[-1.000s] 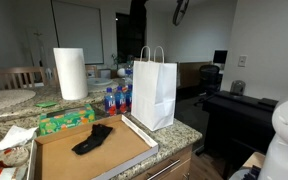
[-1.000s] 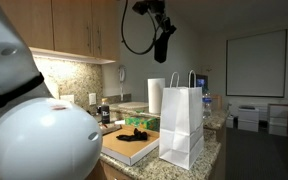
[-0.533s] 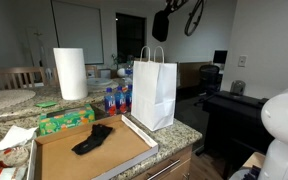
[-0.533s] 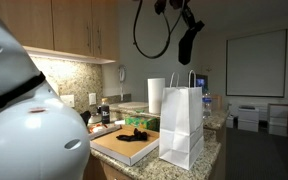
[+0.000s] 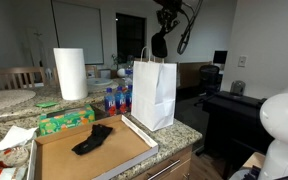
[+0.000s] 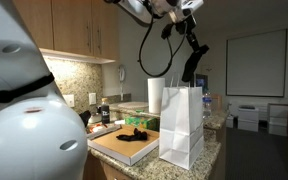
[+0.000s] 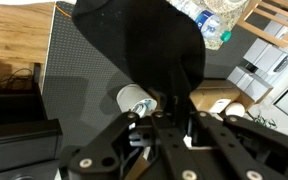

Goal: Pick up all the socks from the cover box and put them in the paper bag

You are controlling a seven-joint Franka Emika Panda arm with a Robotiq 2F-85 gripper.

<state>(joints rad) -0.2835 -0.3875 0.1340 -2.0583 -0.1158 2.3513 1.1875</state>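
Observation:
The black sock already dangles by the bag's handles, so my gripper should next lower slightly and open to drop it into the white paper bag (image 5: 156,63).
My gripper (image 5: 161,30) hangs just above the mouth of the white paper bag (image 5: 154,95), shut on a black sock (image 5: 159,45) that dangles toward the bag's handles. The same gripper (image 6: 195,42) and its sock (image 6: 189,68) show over the bag (image 6: 182,125) from the other side. In the wrist view the held sock (image 7: 144,50) fills the middle, pinched at the gripper (image 7: 162,106). One more black sock lies in the brown cover box (image 5: 134,152). In an exterior view it is a dark heap (image 6: 136,131) in the cover box (image 6: 112,148).
A paper towel roll (image 5: 71,73) stands behind the box, with a green tissue box (image 5: 66,121) and water bottles (image 5: 114,100) beside it. The granite counter edge (image 5: 189,135) lies right of the bag. The robot's white body (image 6: 34,130) blocks an exterior view's left side.
The gripper has carried the sock sideways to above the bag and come down lower, so the sock now hangs at the handles. The sock in the box lies unchanged.

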